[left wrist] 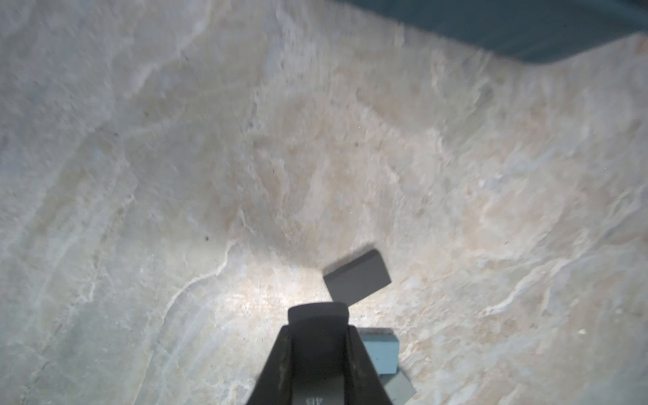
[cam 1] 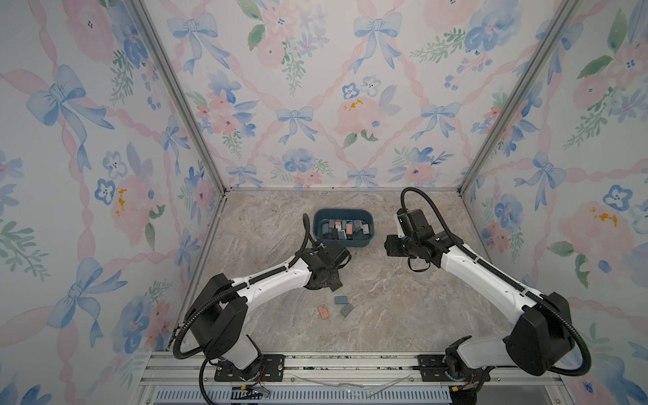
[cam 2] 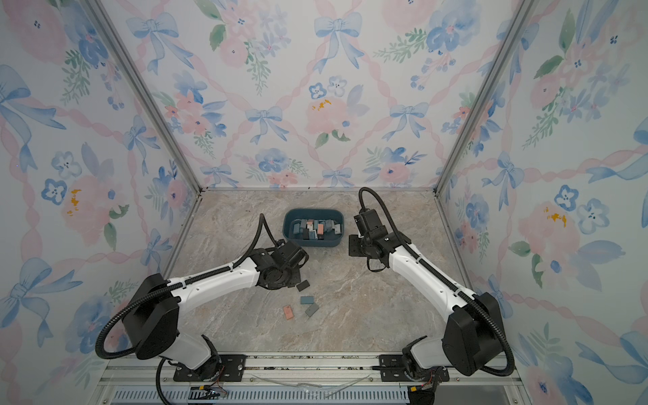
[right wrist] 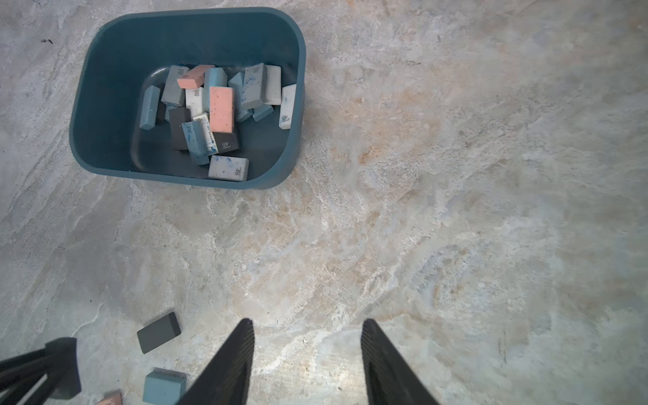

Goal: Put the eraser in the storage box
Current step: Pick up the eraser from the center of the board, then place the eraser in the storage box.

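My left gripper moves outward next and brings the dark eraser down onto the storage box's erasers to release it, since the tub stands outward of the gripper.
My left gripper [left wrist: 318,354] is shut on a dark eraser [left wrist: 318,315] with pale print on it, whose end sticks out past the fingertips. In both top views this gripper [cam 1: 328,282] [cam 2: 292,280] points down near the loose erasers, in front of and left of the storage box. The storage box [cam 1: 317,224] [cam 2: 288,224] [right wrist: 105,70] is a dark teal tub at mid-table holding several erasers. My right gripper [right wrist: 306,326] is open and empty over bare table, to the right of the box [cam 1: 390,246].
Loose on the table lie a dark grey eraser [left wrist: 357,277] [cam 1: 336,287] [right wrist: 158,332], a blue one [cam 1: 340,299] [right wrist: 164,385], a grey one [cam 1: 346,310] and a pink one [cam 1: 323,312]. Patterned walls close in three sides.
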`<action>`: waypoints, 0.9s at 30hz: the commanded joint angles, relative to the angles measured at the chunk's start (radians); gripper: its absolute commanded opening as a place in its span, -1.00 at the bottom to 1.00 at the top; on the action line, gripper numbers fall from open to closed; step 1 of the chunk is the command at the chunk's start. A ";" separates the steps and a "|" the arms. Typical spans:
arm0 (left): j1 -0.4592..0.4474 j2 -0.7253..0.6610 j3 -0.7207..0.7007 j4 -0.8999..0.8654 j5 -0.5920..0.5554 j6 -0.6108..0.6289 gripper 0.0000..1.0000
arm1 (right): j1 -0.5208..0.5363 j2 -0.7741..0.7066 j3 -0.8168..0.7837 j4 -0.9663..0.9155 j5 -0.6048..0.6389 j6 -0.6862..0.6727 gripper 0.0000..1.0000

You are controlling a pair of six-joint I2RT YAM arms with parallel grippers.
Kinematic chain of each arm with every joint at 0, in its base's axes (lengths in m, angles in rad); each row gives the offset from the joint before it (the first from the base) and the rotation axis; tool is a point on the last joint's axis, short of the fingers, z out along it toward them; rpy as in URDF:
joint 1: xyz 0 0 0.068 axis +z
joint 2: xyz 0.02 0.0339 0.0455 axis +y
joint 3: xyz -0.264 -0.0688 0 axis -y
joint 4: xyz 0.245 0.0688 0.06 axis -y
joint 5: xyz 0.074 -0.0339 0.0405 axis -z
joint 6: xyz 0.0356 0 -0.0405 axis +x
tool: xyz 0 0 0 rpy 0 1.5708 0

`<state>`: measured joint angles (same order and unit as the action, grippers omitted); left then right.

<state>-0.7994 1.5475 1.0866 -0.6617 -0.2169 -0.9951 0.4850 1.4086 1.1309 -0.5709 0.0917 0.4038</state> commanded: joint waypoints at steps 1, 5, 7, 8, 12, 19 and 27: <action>0.060 -0.007 0.092 -0.016 -0.037 0.113 -0.64 | -0.012 -0.003 -0.010 -0.004 -0.006 0.012 0.05; 0.121 0.071 0.246 -0.015 -0.051 0.215 -0.62 | -0.012 -0.013 -0.020 0.000 -0.013 0.023 0.05; 0.146 0.140 0.337 -0.015 -0.047 0.260 -0.60 | -0.012 -0.020 -0.027 0.001 -0.019 0.032 0.05; 0.155 0.174 0.378 -0.015 -0.044 0.279 -0.59 | -0.012 -0.022 -0.031 0.001 -0.022 0.034 0.05; 0.192 0.333 0.544 -0.014 0.011 0.335 -0.60 | -0.011 -0.041 -0.046 -0.005 -0.026 0.046 0.05; 0.228 0.575 0.750 -0.015 0.097 0.379 -0.63 | -0.009 -0.073 -0.068 -0.023 -0.025 0.062 0.04; 0.246 0.715 0.833 -0.015 0.131 0.370 -0.60 | -0.007 -0.101 -0.085 -0.036 -0.026 0.077 0.04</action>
<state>-0.5583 2.2402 1.8812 -0.6571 -0.1108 -0.6380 0.4850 1.3304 1.0641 -0.5751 0.0746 0.4644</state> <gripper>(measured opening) 0.221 0.521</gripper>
